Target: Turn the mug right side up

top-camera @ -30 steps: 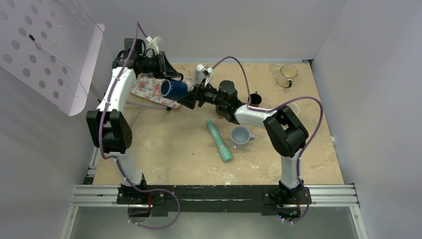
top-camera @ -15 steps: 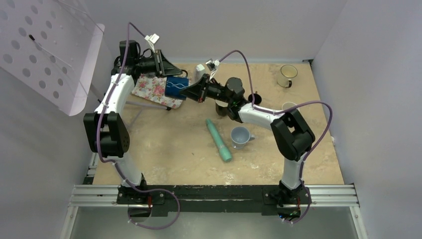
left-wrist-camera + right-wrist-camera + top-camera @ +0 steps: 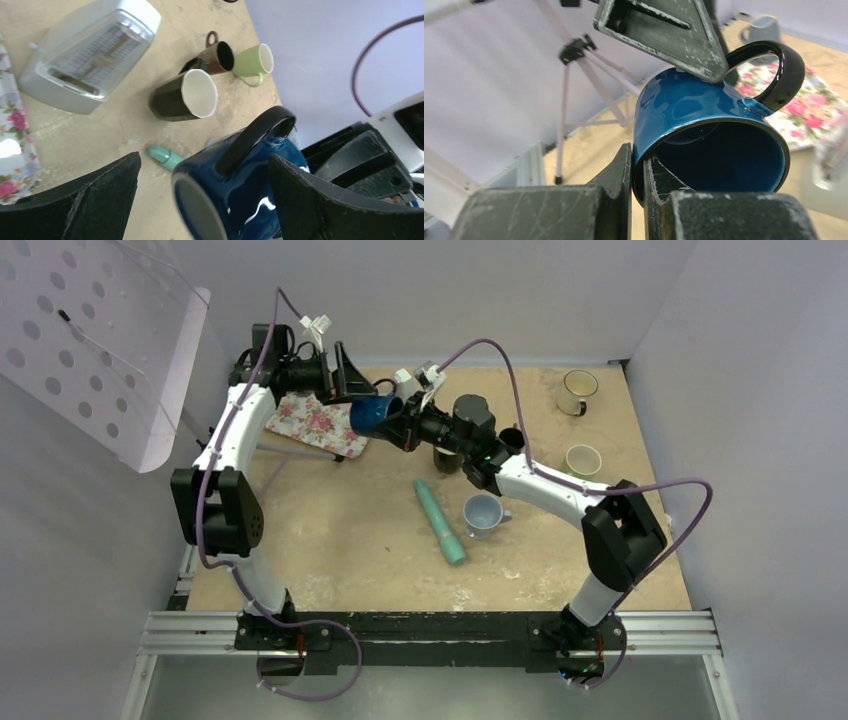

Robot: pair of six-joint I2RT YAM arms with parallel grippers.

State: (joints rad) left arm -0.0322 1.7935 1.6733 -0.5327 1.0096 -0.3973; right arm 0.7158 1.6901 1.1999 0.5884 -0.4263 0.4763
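I will next swing my right gripper back and down, turn its fingers downward and let go of the mug on the bare tabletop (image 3: 374, 532) beside the teal cylinder, because the mug hangs sideways.
The blue mug (image 3: 371, 415) with a black handle hangs in the air over the back left of the table, tipped on its side. Its base faces my left wrist camera and its mouth faces my right one. My right gripper (image 3: 396, 424) is shut on the mug's rim (image 3: 684, 105), one finger inside and one outside, jaws (image 3: 637, 155) pinching the wall. My left gripper (image 3: 350, 392) stands open, its fingers spread on either side of the mug (image 3: 240, 200) with gaps showing. One left finger (image 3: 664, 35) sits just above the mug in the right wrist view.
A floral cloth (image 3: 315, 423) lies below the left gripper. A teal cylinder (image 3: 441, 522) and a grey-blue mug (image 3: 483, 514) sit mid-table. A black mug (image 3: 182, 95), a brown mug (image 3: 215, 55), a green mug (image 3: 583, 459) and a white mug (image 3: 578, 390) stand further right. A white box (image 3: 90, 55) lies at the back.
My right gripper has shut on the mug's rim. My left gripper, which held the mug, has opened wide around it. The mug has tilted and shifted slightly right.
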